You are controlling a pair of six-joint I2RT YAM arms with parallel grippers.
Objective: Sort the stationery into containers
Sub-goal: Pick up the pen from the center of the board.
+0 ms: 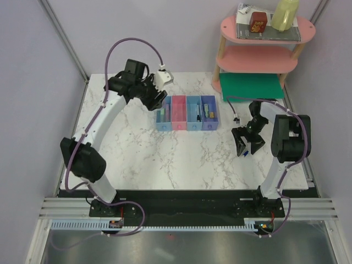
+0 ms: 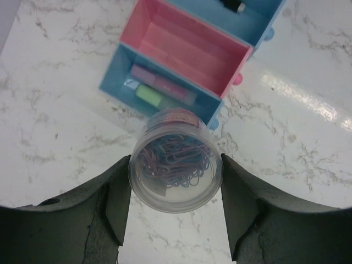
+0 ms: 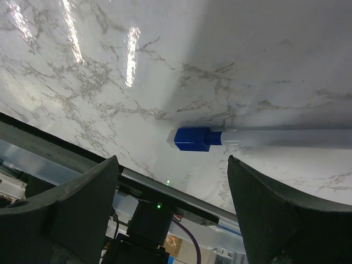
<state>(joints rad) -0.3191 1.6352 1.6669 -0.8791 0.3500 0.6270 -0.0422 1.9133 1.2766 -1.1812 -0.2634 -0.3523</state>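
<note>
I need to lower my right gripper's open fingers around the pen's blue end (image 1: 246,153) (image 3: 192,139) next and close them. That end is below my right gripper, nearly in line with the gap between its fingers.
My left gripper (image 2: 176,190) is shut on a round clear tub of purple and blue paper clips (image 2: 176,168), held up at the left side of the leftmost light blue bin (image 2: 116,82). That bin holds a pink stick (image 2: 165,83) and a pale green stick (image 2: 150,94). The pink bin (image 2: 187,47) beside it looks empty. The four joined bins (image 1: 186,113) sit mid-table, with my left gripper (image 1: 157,102) at their left end. My right gripper (image 3: 171,162) is open, hovering over a blue-and-white pen (image 3: 209,138) lying on the marble; the gripper also shows in the top view (image 1: 247,144).
A pink round tiered shelf (image 1: 258,58) stands at the back right with a red box (image 1: 257,22) and a yellow bottle (image 1: 285,14) on top. A flat green board (image 1: 250,85) lies under it. The table's front edge and rail (image 3: 181,190) lie some way from my right gripper.
</note>
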